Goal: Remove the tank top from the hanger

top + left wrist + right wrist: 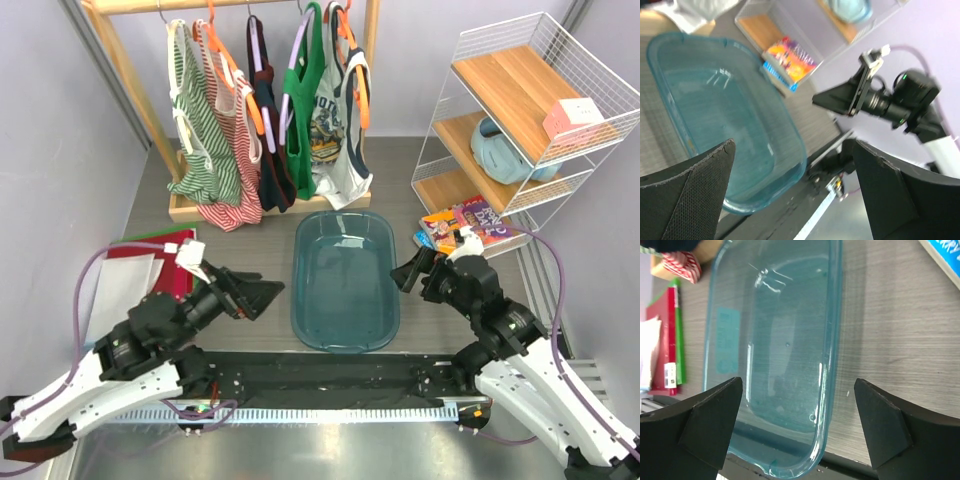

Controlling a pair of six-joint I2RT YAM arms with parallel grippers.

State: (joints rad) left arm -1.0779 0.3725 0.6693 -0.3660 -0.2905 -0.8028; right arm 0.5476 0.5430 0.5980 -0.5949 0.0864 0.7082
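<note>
The orange hanger's near end point(363, 112) is bare and sticks out past the tank top's strap, so I will move my right gripper up and outward onto it and close.
The white tank top point(335, 135) with a navy-and-yellow print hangs at the right end of the wooden rack point(130, 75), on a thin orange hanger point(358, 88), next to a green top point(303, 100). My left gripper point(266, 296) is open and empty, high up by the left side of the blue bin point(345, 340), far from the rack. In the left wrist view its fingers point(700, 185) stand wide apart round nothing point(792, 145). My right gripper point(404, 272) is open and empty at the bin's right side; in the right wrist view point(798, 382) it hangs over the bin's corner.
Striped tops point(205, 130) and a dark one hang left on the rack. A wire shelf point(520, 120) at the right holds a blue cap point(505, 150), a pink box point(572, 115) and books point(465, 220). Red and green folders point(150, 262) lie at the left.
</note>
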